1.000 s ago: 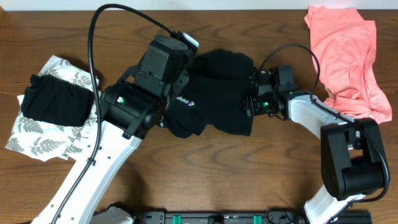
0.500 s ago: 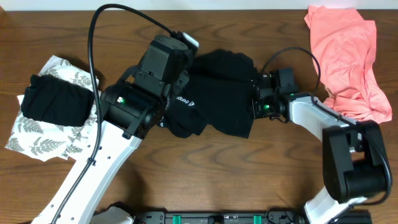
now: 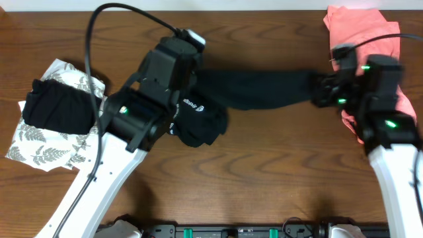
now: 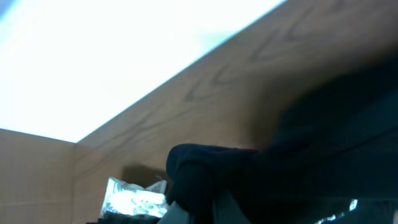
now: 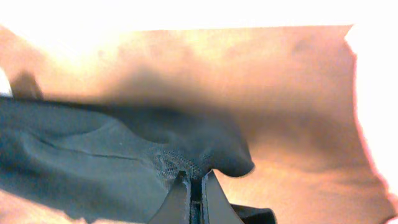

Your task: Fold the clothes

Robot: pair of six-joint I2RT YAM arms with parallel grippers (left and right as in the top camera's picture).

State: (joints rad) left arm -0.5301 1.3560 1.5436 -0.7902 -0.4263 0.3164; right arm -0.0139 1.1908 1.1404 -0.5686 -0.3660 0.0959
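Note:
The bare tabletop is below my right gripper and slightly back from it, so my right gripper should bring the raised end of the shirt down and back onto it and let go.
The black collared shirt [image 3: 258, 91] is pulled into a taut band above the table, between my two grippers. Its white logo [image 3: 192, 104] shows beside the left wrist. My right gripper [image 3: 319, 90] is shut on the shirt's right end. In the right wrist view its tips [image 5: 196, 180] pinch a mesh-textured fold of the dark fabric [image 5: 93, 168]. My left gripper [image 4: 203, 208] is shut on the shirt's left part. Black cloth [image 4: 298, 162] drapes over its fingers and hides most of them. A bunched part of the shirt [image 3: 201, 129] hangs below the left wrist.
A salmon-pink garment [image 3: 367, 49] lies crumpled at the back right, just behind my right arm. At the left, a folded black garment [image 3: 56, 107] rests on a white leaf-print one [image 3: 46, 149], which also shows in the left wrist view [image 4: 134, 199].
My right gripper shut on the shirt's right edge and moved well up and a little to the back right, drawing the crumpled shirt out into a long stretched band. The left arm shifted only slightly.

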